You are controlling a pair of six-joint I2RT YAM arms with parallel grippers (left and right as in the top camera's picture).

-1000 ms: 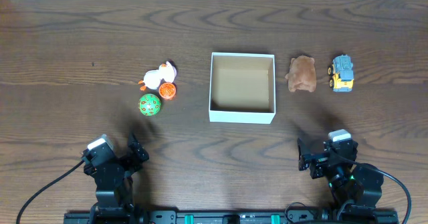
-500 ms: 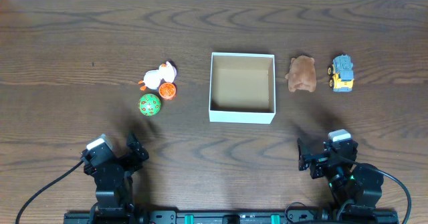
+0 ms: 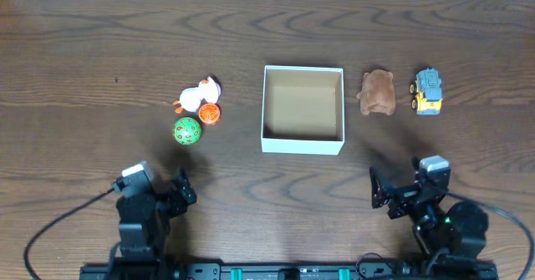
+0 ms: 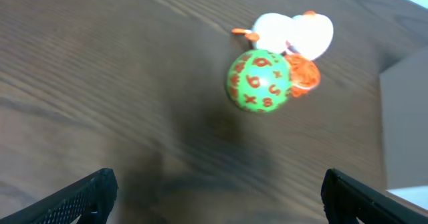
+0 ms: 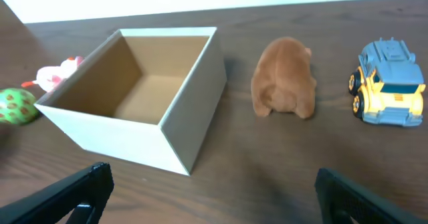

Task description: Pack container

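The right gripper reaches outward next, tips downward and lowers its open fingers around the brown plush, which lies outward with bare table on both sides.
The container is a square white box with a tan inside, empty, at the table's middle; it also shows in the right wrist view. Left of it lie a white duck toy, a small orange ball and a green ball; the green ball and duck show in the left wrist view. Right of the box lie a brown plush and a yellow-blue toy truck, also seen as plush and truck. My left gripper and right gripper are open and empty near the front edge.
A dark wood table carries everything. The white edge of the box stands at the right of the left wrist view. Cables run from both arm bases at the front.
The left arm has shifted slightly right and forward, towards the green ball. The right arm has edged forward a little. The toys and box have not moved.
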